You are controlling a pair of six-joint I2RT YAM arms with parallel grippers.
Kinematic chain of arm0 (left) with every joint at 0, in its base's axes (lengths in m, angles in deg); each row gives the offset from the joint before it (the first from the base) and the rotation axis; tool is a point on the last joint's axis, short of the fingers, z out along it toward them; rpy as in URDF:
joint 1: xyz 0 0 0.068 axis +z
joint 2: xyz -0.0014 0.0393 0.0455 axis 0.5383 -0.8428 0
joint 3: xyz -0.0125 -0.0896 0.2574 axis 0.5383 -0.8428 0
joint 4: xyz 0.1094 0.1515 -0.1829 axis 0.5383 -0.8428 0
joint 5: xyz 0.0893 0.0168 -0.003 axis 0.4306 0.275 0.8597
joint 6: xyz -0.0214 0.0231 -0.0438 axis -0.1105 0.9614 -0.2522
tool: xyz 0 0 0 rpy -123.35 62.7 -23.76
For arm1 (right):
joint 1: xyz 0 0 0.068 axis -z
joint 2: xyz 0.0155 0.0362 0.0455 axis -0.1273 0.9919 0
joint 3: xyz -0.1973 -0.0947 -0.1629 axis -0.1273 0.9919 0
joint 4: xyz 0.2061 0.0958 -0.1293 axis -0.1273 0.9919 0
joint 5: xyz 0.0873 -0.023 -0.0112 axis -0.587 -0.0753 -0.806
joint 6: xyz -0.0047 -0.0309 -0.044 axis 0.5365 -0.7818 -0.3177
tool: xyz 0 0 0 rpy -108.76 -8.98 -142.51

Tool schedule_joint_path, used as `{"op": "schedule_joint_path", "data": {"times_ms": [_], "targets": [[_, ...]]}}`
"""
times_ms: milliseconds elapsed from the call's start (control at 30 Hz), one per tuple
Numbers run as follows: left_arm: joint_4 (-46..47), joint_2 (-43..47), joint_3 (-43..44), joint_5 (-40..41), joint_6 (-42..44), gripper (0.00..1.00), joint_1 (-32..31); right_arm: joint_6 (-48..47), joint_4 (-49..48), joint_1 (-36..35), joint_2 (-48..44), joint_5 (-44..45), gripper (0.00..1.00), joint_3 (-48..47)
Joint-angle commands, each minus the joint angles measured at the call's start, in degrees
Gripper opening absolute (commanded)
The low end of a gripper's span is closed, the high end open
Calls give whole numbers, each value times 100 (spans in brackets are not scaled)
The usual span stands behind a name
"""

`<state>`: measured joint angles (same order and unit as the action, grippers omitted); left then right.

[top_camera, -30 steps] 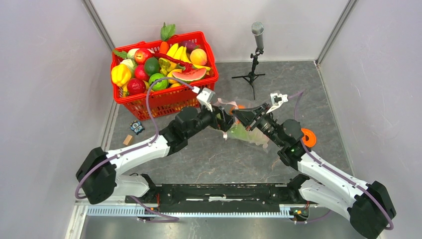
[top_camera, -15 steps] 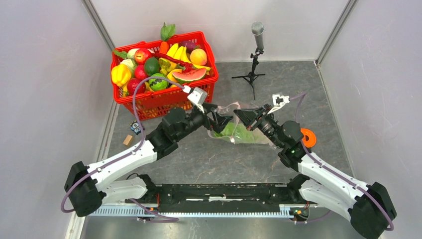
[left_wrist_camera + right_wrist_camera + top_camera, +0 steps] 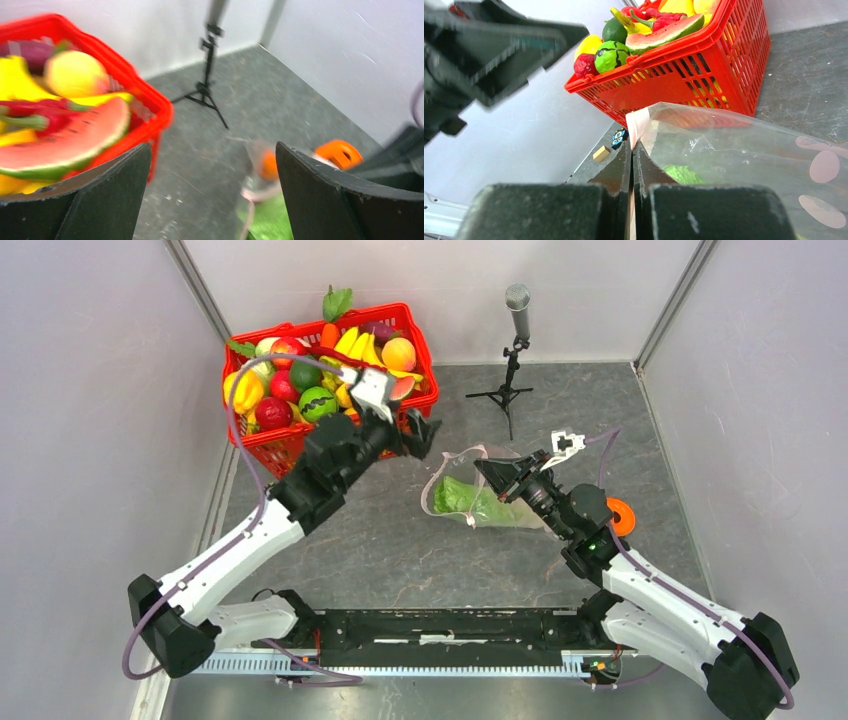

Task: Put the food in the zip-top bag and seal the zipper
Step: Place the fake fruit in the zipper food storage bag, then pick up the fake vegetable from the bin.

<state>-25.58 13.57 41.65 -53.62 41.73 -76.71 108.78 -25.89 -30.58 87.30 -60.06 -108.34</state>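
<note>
Next, my left gripper swings outward and to its left in the top view, over the basket onto the red pepper's exposed green stem (image 3: 36, 121).
The clear zip-top bag (image 3: 478, 502) lies mid-table with its mouth gaping to the left. A green cabbage (image 3: 462, 498) is inside it. My right gripper (image 3: 488, 472) is shut on the bag's pink zipper (image 3: 636, 121) and holds that edge up. The right wrist view shows the strip between the closed fingers (image 3: 644, 170). My left gripper (image 3: 418, 432) hangs open and empty at the red basket's (image 3: 300, 445) front right corner, apart from the bag. Something orange (image 3: 269, 165) shows blurred in the bag. The watermelon slice (image 3: 70, 142) and yellow bell pepper (image 3: 243, 390) lie in the basket.
A microphone on a tripod (image 3: 515, 340) stands behind the bag. A small blue toy (image 3: 619, 138) and a wooden block (image 3: 600, 153) lie by the left wall. An orange ring (image 3: 620, 515) lies on the table beside the right arm. Grey walls close in on both sides.
My left gripper has drawn out of the bag's mouth and swung up and left to the basket's corner. The bag has sagged open, and the right gripper has kept its hold.
</note>
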Motion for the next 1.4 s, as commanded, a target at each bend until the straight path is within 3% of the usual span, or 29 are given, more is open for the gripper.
{"op": "schedule_joint_path", "data": {"times_ms": [0, 100, 167, 333, 500, 733, 967, 1367], "targets": [[-633, -294, 919, 143, -2, 100, 850, -103, -111, -17, -76, 28, 0, 5], [-858, -537, 1348, -242, -155, 93, 1274, -59, -166, -19, -27, -1, 0, 21], [-1275, -726, 1754, -71, 12, 88, 1319, -62, -147, -17, 24, -90, 0, -15], [-1700, -1117, 2130, 144, -127, 88, 1575, -48, -186, -16, 44, -93, 0, -2], [-1530, -1496, 2220, -54, -441, 84, 1926, -63, -143, -17, 32, -125, 0, -10], [-1428, -2013, 2463, 165, -757, 83, 2093, -78, -109, -16, -16, -113, 0, -8], [-1136, -1859, 2048, 545, -1103, 86, 2096, -115, -8, -17, -107, 0, 0, 16], [-1034, -2194, 2231, 1369, -1222, 86, 2096, -74, -93, -21, 16, -142, 0, -77]]}}
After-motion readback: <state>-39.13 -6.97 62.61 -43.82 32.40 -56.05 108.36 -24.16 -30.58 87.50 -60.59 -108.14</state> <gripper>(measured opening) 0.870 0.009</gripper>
